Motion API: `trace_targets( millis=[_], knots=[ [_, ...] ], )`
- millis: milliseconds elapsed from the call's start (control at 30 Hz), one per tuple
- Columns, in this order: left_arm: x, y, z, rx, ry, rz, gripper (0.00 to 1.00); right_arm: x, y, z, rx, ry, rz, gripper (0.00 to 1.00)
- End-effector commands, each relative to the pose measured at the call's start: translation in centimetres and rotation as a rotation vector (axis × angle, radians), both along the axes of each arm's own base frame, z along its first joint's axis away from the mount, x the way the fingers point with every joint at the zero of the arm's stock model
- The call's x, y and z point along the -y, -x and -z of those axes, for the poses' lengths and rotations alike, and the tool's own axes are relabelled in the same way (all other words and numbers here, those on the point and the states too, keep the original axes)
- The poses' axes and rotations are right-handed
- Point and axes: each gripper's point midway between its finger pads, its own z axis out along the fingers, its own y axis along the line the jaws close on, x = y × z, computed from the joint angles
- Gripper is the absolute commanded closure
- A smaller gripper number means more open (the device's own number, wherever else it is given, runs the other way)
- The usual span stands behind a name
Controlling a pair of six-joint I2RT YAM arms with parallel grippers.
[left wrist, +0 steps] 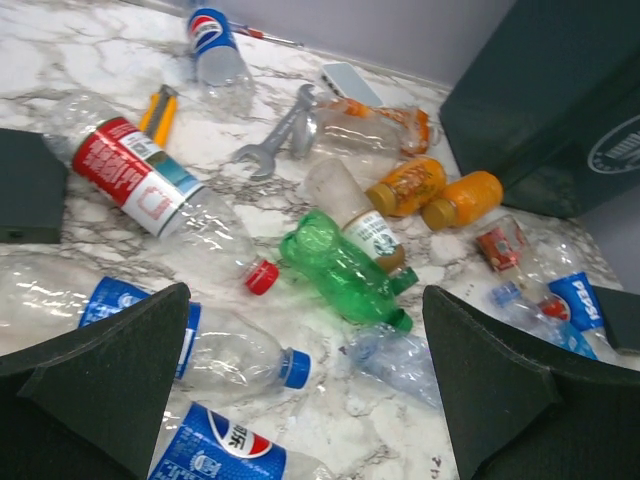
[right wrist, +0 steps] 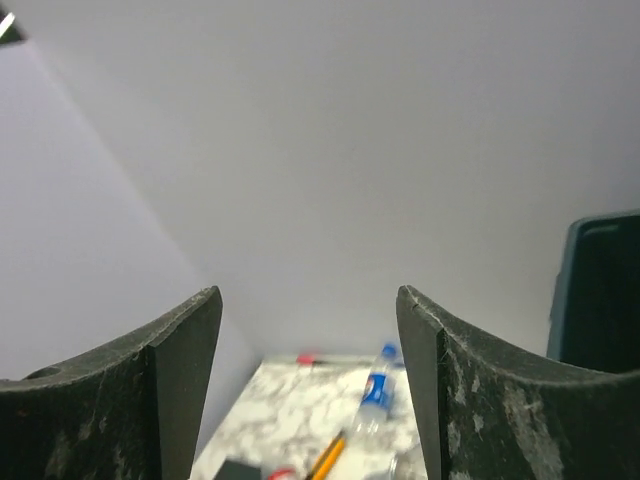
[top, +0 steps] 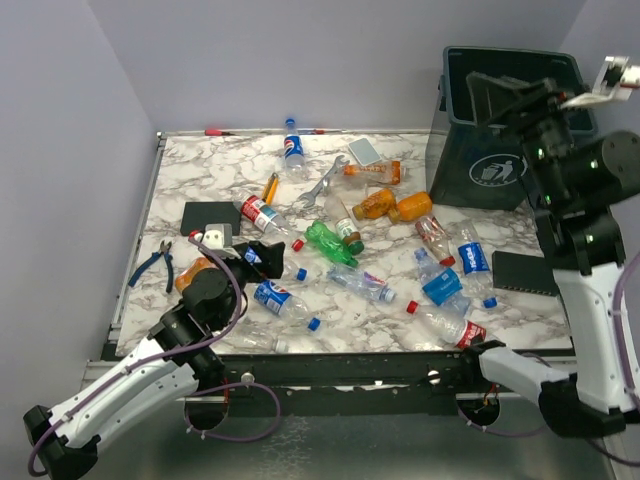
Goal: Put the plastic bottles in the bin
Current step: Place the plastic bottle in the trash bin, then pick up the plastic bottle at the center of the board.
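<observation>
My left gripper moves across and down to the clear bottle by the green one next. The clear bottle lies below the gripper and to its right in the top view.
Several plastic bottles lie scattered on the marble table: a green one (top: 330, 243) (left wrist: 345, 265), two orange ones (top: 375, 203) (left wrist: 405, 185), a red-labelled one (top: 262, 214) (left wrist: 140, 180) and blue-labelled ones (top: 293, 150) (left wrist: 215, 35). The dark green bin (top: 500, 130) (left wrist: 540, 90) stands at the back right. My left gripper (top: 268, 255) (left wrist: 305, 300) is open and empty, low over the near-left bottles, a blue-capped clear bottle (left wrist: 235, 355) lying on the table below it. My right gripper (top: 497, 95) (right wrist: 308, 295) is open and empty, raised over the bin's mouth and facing the back wall.
A silver wrench (top: 322, 183) (left wrist: 275, 140) and a yellow-handled tool (top: 270, 187) (left wrist: 158, 110) lie among the bottles. Blue pliers (top: 155, 263) and a black box (top: 208, 217) are at the left. A black slab (top: 525, 272) lies at the right edge.
</observation>
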Motion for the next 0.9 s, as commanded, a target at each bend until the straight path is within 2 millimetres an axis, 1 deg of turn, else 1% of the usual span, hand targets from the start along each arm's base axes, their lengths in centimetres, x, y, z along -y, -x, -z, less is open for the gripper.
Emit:
trace_targets(
  millis=[0, 67, 100, 167, 233, 267, 333, 400, 433, 500, 533, 600, 667, 767, 867],
  knots=[
    [-3.4, -0.5, 0.3, -0.02, -0.032, -0.167, 0.01, -5.9, 3.3, 9.9, -0.228, 0.12, -0.346, 0.26],
    [-3.2, -0.4, 0.6, -0.02, -0.05, -0.15, 0.01, -6.9, 4.9, 14.7, -0.322, 0.134, -0.428, 0.26],
    [-2.9, -0.3, 0.7, -0.021, -0.062, -0.133, 0.01, -7.1, 5.5, 17.2, -0.37, 0.133, -0.447, 0.26],
    [-1.7, -0.1, 0.9, -0.028, -0.089, -0.065, 0.01, -6.9, 6.4, 22.5, -0.473, 0.128, -0.454, 0.26],
    [0.4, 0.3, 1.2, -0.041, -0.129, 0.053, 0.01, -6.8, 7.5, 27.6, -0.586, 0.111, -0.466, 0.26],
    [2.0, 0.7, 1.5, -0.052, -0.158, 0.144, 0.01, -6.8, 8.1, 29.9, -0.644, 0.101, -0.474, 0.27],
    [5.5, 2.0, 2.3, -0.078, -0.219, 0.362, 0.01, -6.6, 9.4, 33.4, -0.719, 0.075, -0.477, 0.26],
    [8.6, 3.7, 3.4, -0.118, -0.264, 0.567, 0.01, -6.1, 10.5, 35.3, -0.743, 0.054, -0.456, 0.26],
    [9.7, 4.4, 3.7, -0.133, -0.287, 0.639, 0.01, -5.8, 10.9, 36.3, -0.754, 0.049, -0.44, 0.26],
    [11.4, 5.3, 4.1, -0.13, -0.354, 0.732, 0.01, -5.0, 11.5, 36.9, -0.751, 0.043, -0.404, 0.26],
    [12.2, 5.7, 4.3, -0.111, -0.406, 0.756, 0.01, -4.8, 11.7, 37.3, -0.762, 0.044, -0.391, 0.26],
    [13.4, 5.8, 4.5, -0.049, -0.532, 0.746, 0.01, -4.3, 11.9, 37.9, -0.778, 0.044, -0.365, 0.26],
    [14.8, 6.8, 5.1, 0.031, -0.674, 0.801, 0.01, -3.9, 12.0, 38.7, -0.803, 0.039, -0.338, 0.26],
    [16.5, 7.9, 7.0, 0.123, -0.878, 0.881, 0.01, -3.5, 12.2, 39.1, -0.816, 0.028, -0.313, 0.26],
    [17.5, 7.9, 9.1, 0.196, -1.062, 0.934, 0.02, -3.3, 12.4, 38.7, -0.795, 0.025, -0.307, 0.26]
  ],
)
